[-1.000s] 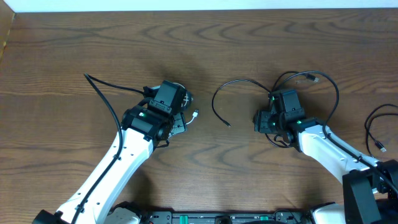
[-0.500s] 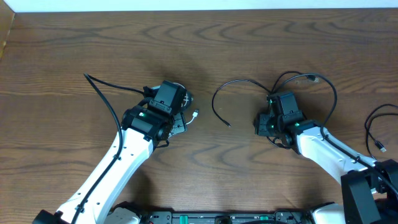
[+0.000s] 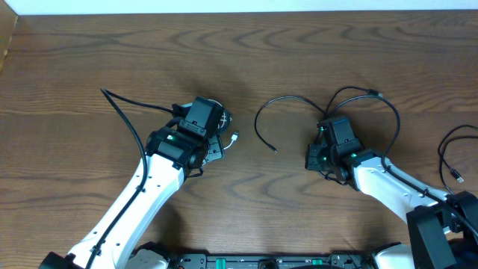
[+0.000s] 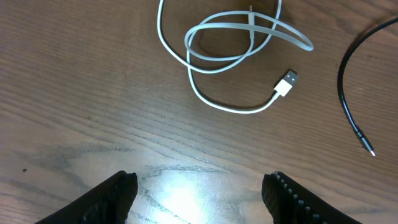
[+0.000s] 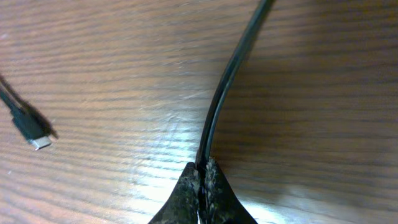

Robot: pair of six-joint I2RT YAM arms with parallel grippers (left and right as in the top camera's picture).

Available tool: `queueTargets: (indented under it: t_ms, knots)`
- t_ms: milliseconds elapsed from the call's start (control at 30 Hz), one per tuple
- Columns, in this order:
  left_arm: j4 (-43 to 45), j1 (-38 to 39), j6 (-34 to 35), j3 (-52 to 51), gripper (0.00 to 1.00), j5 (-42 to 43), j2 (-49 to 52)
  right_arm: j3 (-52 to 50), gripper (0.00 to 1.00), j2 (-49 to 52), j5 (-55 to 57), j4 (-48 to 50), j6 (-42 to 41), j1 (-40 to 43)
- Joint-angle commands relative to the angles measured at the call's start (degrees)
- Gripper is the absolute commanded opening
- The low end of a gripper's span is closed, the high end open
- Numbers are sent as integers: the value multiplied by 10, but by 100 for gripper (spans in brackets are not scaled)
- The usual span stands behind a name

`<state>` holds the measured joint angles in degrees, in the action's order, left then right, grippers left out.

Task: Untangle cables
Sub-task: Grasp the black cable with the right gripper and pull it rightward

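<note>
I should next lift the cable in my right gripper, move it to the right in the overhead view over another black wire [image 3: 442,155] and let it go.
The black cable [image 3: 263,112] arcs across the table's middle, one end [image 3: 273,149] lying free, and loops on behind the right arm. My right gripper [image 3: 323,125] is shut on it. In the right wrist view the pinched cable [image 5: 231,78] runs up and away from the closed right gripper [image 5: 202,169], and a black plug [image 5: 37,140] lies to the left. The white cable [image 4: 233,50] lies in loose loops with its plug [image 4: 286,84] to the right. My left gripper [image 4: 202,199] hovers open just short of it, holding nothing. From overhead the left gripper [image 3: 211,128] hides most of the white cable [image 3: 234,137].
A thicker black wire [image 3: 123,116] trails from the left arm toward the upper left. Another black wire [image 3: 447,153] lies at the right edge. The table's far edge [image 3: 239,10] runs along the top. The black cable's end [image 4: 348,99] shows at the right of the left wrist view.
The right gripper has shut on the black cable and shifted slightly toward the front, the cable still lying as it did. The left arm and the white cable have not moved.
</note>
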<state>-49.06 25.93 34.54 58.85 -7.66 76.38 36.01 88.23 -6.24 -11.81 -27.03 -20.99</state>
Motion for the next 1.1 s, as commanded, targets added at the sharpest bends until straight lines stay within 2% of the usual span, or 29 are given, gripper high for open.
queueTargets:
  t_ms: [0,100,133,267,400,433,467,500,600,767,967,1067]
  knots:
    - [-2,-2,5,4,70,-5,-5,-5,1,-1,-29,23,-30,-13]
    - [-3,-2,5,4,70,-5,-5,-4,1,-1,-59,43,-25,-14]
    - [-5,-2,5,4,70,-5,-5,3,1,-1,-63,31,9,-14]
    - [-6,-2,5,4,70,-5,-5,60,1,-3,-19,-89,102,-11]
    - [-7,-2,5,4,70,-5,-5,196,1,-5,129,-247,164,8]
    - [-9,-2,5,4,70,-5,-5,210,1,-5,148,-261,167,11]
    - [-13,-2,5,4,70,-5,-5,268,1,-5,229,-313,171,22]
    - [-14,-2,5,4,70,-5,-5,289,1,-5,259,-330,171,27]
    - [-19,-2,5,4,70,-5,-5,426,1,-5,448,-424,171,74]
    - [-19,-2,5,4,70,-5,-5,547,1,-5,568,-467,170,173]
    - [-19,-2,5,4,70,-5,-5,577,1,-5,543,-472,168,297]
    - [-19,-2,5,4,70,-5,-5,576,1,-5,494,-479,132,349]
